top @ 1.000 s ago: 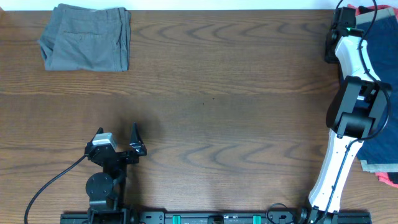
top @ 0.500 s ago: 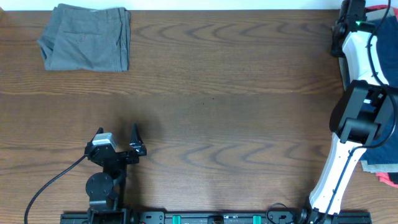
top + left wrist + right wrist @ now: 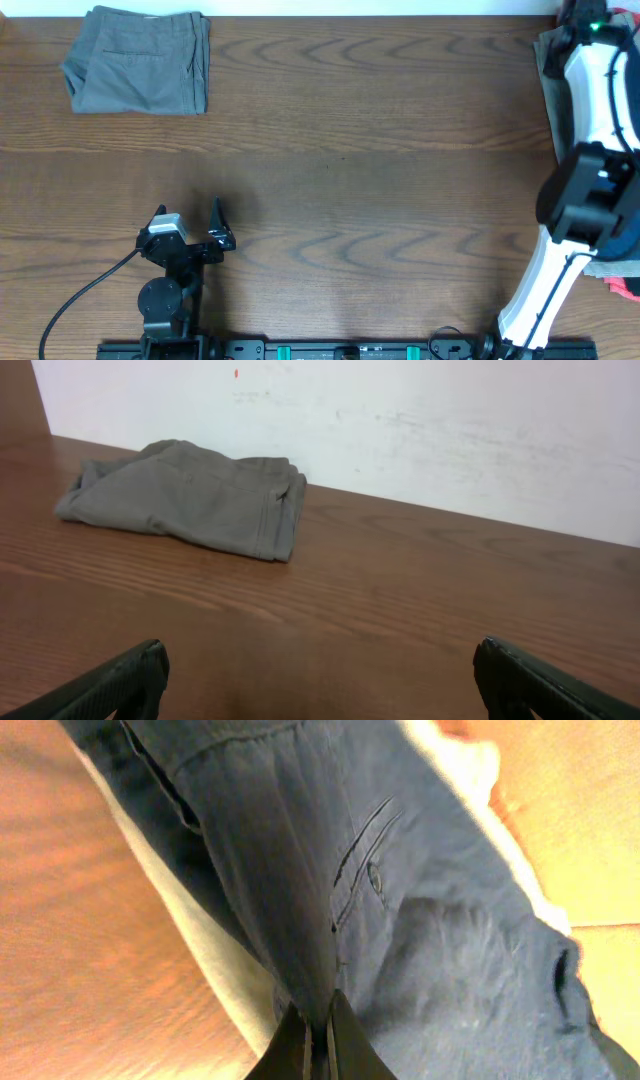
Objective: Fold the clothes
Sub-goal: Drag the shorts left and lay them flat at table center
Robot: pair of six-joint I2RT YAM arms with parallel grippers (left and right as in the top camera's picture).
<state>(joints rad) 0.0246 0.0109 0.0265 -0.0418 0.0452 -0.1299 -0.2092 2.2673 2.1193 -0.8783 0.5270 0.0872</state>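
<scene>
My right gripper carries the navy shorts off the pile, back toward my base onto the empty wood next, as there is room near the olive-grey shorts.
A folded olive-grey pair of shorts (image 3: 140,60) lies at the table's far left corner and also shows in the left wrist view (image 3: 190,495). My left gripper (image 3: 190,225) is open and empty near the front left, low over bare wood (image 3: 320,680). My right gripper (image 3: 318,1030) is shut on a raised fold of the dark navy-blue shorts (image 3: 430,920), whose pocket slit and button show. In the overhead view the right arm (image 3: 590,120) reaches to the far right corner and hides its gripper.
A pile of clothes lies at the table's right edge, with dark blue cloth (image 3: 628,238) and a red piece (image 3: 626,286) showing past the arm. A pale cloth edge (image 3: 215,960) lies under the navy shorts. A white wall (image 3: 450,430) stands behind the table.
The right arm has risen, over the pile. The left arm and the olive-grey shorts have not moved.
</scene>
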